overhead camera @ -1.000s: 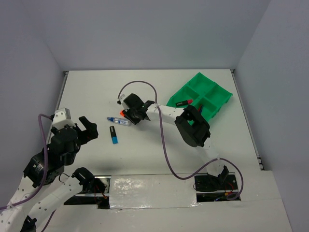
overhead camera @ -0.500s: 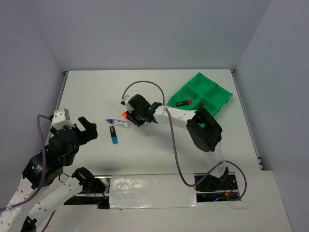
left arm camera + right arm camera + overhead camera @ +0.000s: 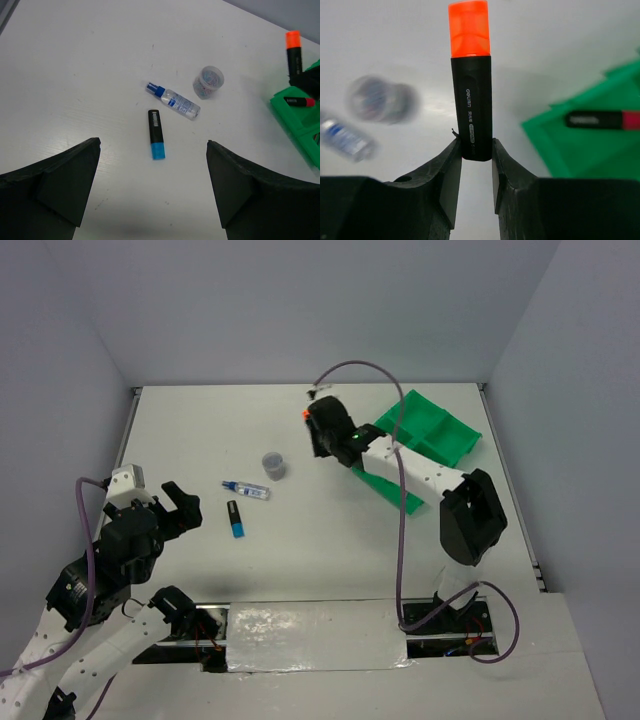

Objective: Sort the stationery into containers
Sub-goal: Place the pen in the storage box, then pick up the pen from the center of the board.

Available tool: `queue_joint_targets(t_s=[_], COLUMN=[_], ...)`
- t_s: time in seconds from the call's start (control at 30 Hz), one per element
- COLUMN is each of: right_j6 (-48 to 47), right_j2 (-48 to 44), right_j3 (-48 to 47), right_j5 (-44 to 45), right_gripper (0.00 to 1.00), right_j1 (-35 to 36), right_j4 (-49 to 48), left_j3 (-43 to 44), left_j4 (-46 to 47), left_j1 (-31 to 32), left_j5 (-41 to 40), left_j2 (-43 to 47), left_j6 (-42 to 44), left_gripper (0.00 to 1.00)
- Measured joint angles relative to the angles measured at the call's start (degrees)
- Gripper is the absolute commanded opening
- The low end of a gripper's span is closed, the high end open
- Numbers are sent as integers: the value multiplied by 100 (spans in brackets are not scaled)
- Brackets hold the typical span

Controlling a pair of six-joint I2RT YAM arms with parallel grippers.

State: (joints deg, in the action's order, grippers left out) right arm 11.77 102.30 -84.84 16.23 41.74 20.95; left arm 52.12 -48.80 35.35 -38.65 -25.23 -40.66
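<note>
My right gripper moves to the right in the top view next, then down over the section of the tray holding the pink-red-ended highlighter. That is a matching highlighter.
My right gripper (image 3: 472, 147) is shut on a black highlighter with an orange end (image 3: 470, 95), held above the table just left of the green tray (image 3: 440, 430). In the top view the right gripper (image 3: 318, 426) is at the tray's left corner. One tray compartment holds a black highlighter with a pink-red end (image 3: 602, 120). On the table lie a blue-ended highlighter (image 3: 156, 133), a clear-blue tube (image 3: 175, 101) and a small grey round piece (image 3: 208, 82). The left gripper (image 3: 186, 502) stands open and empty, near and left of the blue-ended highlighter.
Grey walls close in the table on the left, back and right. The right arm's purple cable (image 3: 400, 500) loops over the table beside the tray. The arm bases sit at the near edge (image 3: 300, 625).
The right arm has swung from the middle of the table back and right to the tray's left corner, carrying the orange highlighter and uncovering the grey round piece. The left arm has not moved.
</note>
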Motion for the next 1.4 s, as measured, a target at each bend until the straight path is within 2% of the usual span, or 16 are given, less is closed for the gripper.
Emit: queue_joint_targets(t_s=[0.2,0.33,0.43,0.57,0.6,0.73,0.77,0.9,1.0,1.03,1.07,1.1,1.27,1.4], right_j6=[1309,1836,2057,2205,2229,2321,2326,2334,2323,2282,2223,2142,1727,1504], right_j2=[-221,-313,-361,-343,-332,-328,-328,-328,-341,-372,-448,-562,-1226,-1980], right_j3=[861,1152,1224,1174,1150,1132,1132,1143,1147,1193,1300,1423,1674,1945], right_j5=[920,1263,1353,1362,1366,1379,1373,1309,1241,1176,1073,981,872,516], right_gripper=[6,5,7,24,35,50,58,66,67,70,81,83,84,86], right_j1=[-1357,-1574,-1611,-1709,-1733,-1779,-1779,-1779,-1777,-1773,-1753,-1711,-981,-304], right_j4=[129,192,181,243,254,247,243,179,160,72,-52,-153,-299,-551], left_j3=[0,0,0,0,0,0,0,0,0,2,2,2,162,125], left_j4=[0,0,2,15,28,44,42,35,7,-9,-33,-61,-356,-103], left_j1=[0,-2,-2,-2,-2,-2,-2,-2,-2,-2,-2,-2,-42,-70], left_j5=[2,11,35,66,81,107,105,92,35,20,0,-15,-37,313], left_j2=[-35,-79,-103,-138,-144,-175,-181,-293,-518,-608,-715,-835,-1569,-2275], left_j6=[0,0,2,15,17,15,13,-15,-39,-46,-57,-87,-444,-643], left_gripper=[99,99,99,99,99,99,99,99,99,99,99,99,99,99])
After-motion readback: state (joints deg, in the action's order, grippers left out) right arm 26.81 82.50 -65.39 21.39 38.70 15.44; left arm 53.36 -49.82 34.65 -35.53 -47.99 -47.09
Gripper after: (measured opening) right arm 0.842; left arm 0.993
